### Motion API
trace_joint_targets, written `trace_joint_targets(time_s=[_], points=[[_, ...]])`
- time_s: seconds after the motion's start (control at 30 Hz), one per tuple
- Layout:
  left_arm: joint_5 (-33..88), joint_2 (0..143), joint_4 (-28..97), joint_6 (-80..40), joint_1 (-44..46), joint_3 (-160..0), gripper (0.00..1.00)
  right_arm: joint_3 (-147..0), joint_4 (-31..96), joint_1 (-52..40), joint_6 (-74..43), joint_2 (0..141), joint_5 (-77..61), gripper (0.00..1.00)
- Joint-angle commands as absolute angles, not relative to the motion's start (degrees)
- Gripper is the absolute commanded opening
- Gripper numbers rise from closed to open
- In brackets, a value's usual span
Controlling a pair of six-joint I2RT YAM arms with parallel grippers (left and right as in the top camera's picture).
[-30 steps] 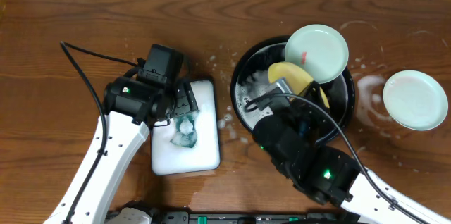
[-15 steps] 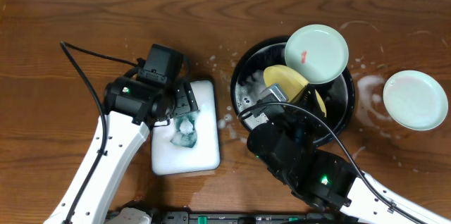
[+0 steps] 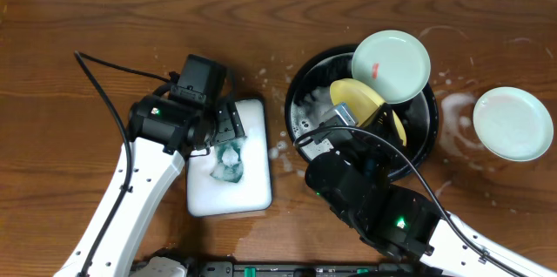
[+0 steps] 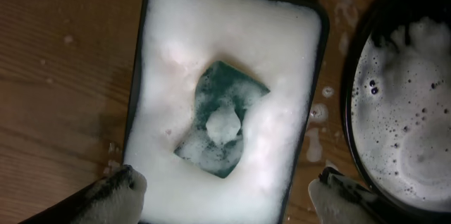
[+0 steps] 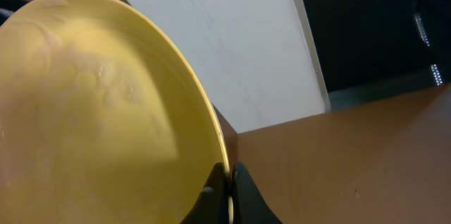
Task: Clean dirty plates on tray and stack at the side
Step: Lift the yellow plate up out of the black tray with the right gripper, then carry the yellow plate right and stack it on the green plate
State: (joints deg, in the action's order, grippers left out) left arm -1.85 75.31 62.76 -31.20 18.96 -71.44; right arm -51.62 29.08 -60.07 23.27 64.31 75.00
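Note:
The yellow plate (image 3: 361, 98) comes down onto the smear-free second mint-green plate (image 3: 513, 124) next, to the right of my right gripper in the overhead view, and I release.
The black round tray (image 3: 305, 85) holds foam and a yellow plate (image 3: 361, 98) tilted up on edge. My right gripper (image 5: 227, 182) is shut on the rim of the yellow plate (image 5: 91, 111) and holds it lifted. A mint-green plate (image 3: 392, 66) with a red smear rests on the tray's far rim. A second mint-green plate (image 3: 513, 123) lies on the table at the right. My left gripper (image 4: 225, 199) is open above the foamy white sponge tray (image 4: 176, 41), over the teal sponge (image 4: 222, 118). The black tray's foamy edge also shows in the left wrist view (image 4: 402, 111).
The white sponge tray (image 3: 231, 159) lies left of the black tray, with the teal sponge (image 3: 229, 162) in it. Foam spots and wet patches (image 3: 457, 111) mark the wood around the black tray. A black cable (image 3: 113, 68) runs from the left arm.
My right arm shifted a little to the left and tilted the yellow plate more upright. The left arm has not moved.

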Motion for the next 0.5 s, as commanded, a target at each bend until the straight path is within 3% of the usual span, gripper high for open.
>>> trace_joint_targets(time_s=[0.0, 0.47], points=[[-1.98, 75.18, 62.92, -30.65, 18.72, -72.27, 0.83, -52.84, 28.91, -60.42, 23.42, 63.68, 77.12, 0.01], [-1.98, 75.18, 62.92, -30.65, 18.72, -72.27, 0.83, -52.82, 28.91, -59.96, 22.15, 65.73, 76.95, 0.01]])
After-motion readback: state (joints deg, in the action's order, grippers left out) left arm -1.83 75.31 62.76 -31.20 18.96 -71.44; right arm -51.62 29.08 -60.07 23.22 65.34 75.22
